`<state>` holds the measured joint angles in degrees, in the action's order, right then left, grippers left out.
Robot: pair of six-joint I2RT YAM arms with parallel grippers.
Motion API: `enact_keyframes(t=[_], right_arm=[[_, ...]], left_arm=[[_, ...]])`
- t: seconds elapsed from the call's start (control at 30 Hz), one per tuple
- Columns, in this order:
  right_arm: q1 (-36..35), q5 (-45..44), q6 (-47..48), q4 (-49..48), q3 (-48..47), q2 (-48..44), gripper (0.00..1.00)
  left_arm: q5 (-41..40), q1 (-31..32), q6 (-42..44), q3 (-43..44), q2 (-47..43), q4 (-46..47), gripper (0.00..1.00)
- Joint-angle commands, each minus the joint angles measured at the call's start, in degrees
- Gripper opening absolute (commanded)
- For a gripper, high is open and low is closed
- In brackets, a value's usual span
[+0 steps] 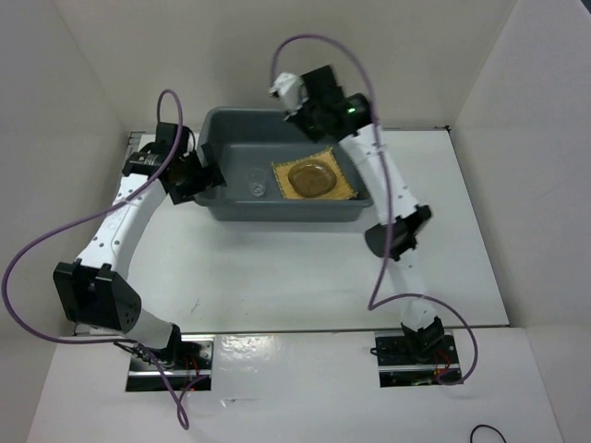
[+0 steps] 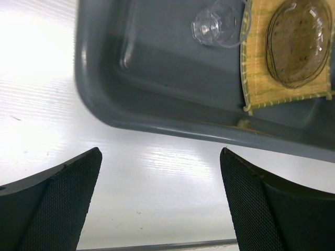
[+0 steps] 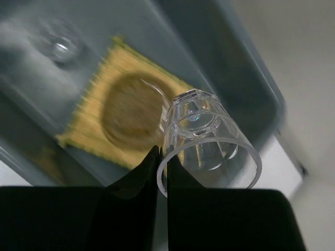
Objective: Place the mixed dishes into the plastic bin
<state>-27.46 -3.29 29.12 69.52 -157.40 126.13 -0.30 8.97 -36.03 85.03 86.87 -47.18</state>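
Observation:
My right gripper has its cup. It next needs to move back, left in the top view, and down beside the small clear cup, where the bottom of the bin is empty.
The grey-blue plastic bin [image 1: 222, 209] stands at the table's far middle. Inside lie the yellow woven mat [image 1: 346, 187] with a see-through plate [image 1: 312, 177] on it, and a small clear cup [image 1: 256, 183] to their left. The left wrist view shows the bin [image 2: 157, 123], mat [image 2: 256, 83], plate [image 2: 298, 42] and cup [image 2: 212, 26]. My right gripper [image 1: 294, 100] hovers over the bin's far rim, shut on the wall of a second clear cup [image 3: 209, 141], above the mat [image 3: 89, 120]. My left gripper [image 1: 205, 175] is open and empty at the bin's left wall.
White walls close in the table on three sides. The right arm's elbow [image 1: 397, 231] hangs just right of the bin. Purple cables loop above both arms.

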Motion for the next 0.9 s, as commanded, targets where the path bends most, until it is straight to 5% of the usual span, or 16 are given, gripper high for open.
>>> enact_keyframes(t=[0.0, 0.07, 0.17, 0.43, 0.87], right_arm=[[-8.82, -1.9, 2.6, 5.02, -14.83, 8.23, 0.0], [-14.09, -1.9, 3.83, 5.02, -21.96, 14.92, 0.0], [-17.27, 2.74, 4.36, 0.9, -20.15, 18.62, 0.0], [-17.8, 13.04, 5.5, -8.08, -16.61, 24.34, 0.0], [-19.12, 14.1, 13.14, -15.64, -9.42, 30.4, 0.02]], left_arm=[[-2.17, -1.41, 0.61, -0.31, -4.51, -0.11, 1.0], [-2.87, -2.12, 0.61, -1.01, -5.13, -1.68, 1.0], [-3.4, -3.43, 0.61, -2.58, -8.37, -3.18, 1.0], [-4.45, -6.77, 2.36, -3.82, -10.93, -8.89, 1.0], [-5.68, -7.3, 3.42, -4.35, -11.46, -10.74, 1.0]])
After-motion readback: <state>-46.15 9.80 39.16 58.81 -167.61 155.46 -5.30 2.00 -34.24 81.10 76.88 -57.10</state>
